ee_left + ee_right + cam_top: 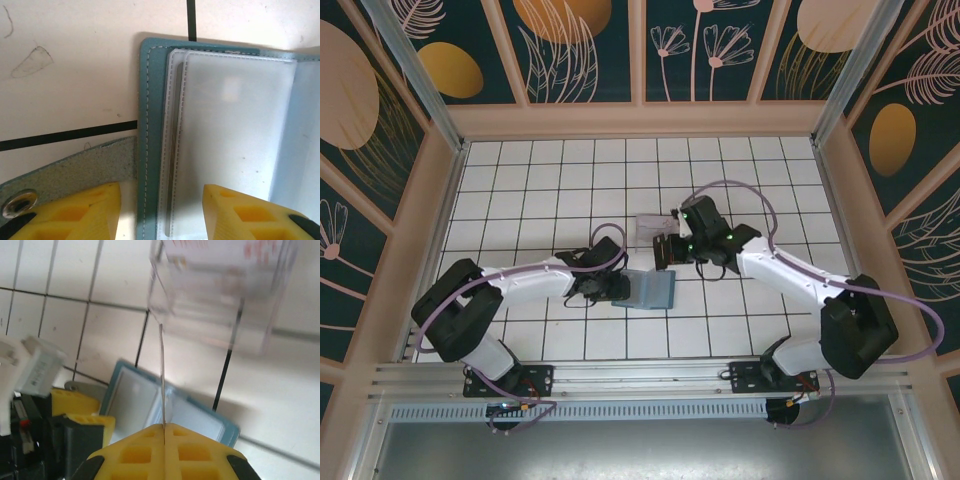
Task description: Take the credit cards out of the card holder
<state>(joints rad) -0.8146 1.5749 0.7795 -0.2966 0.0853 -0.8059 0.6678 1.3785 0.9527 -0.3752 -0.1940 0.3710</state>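
The right gripper turns outward over the clear plastic box next and lowers the held card in to release, since the box stands just past the card's tip.
The slate-blue card holder lies open on the tiles, its clear sleeves facing up and its strap stud off to the left. My left gripper is open at the holder's left edge; in the left wrist view this left gripper has its yellow fingers astride the stitched border and the first sleeves. My right gripper hovers above and behind the holder, shut on a credit card. In the right wrist view the credit card stands edge-on, rising from the right gripper over the card holder.
A clear plastic box stands on the tiles just behind the right gripper, and the same clear box is close above the held card's tip. Wooden walls ring the tiled floor. The left gripper's yellow fingers straddle the holder's left edge.
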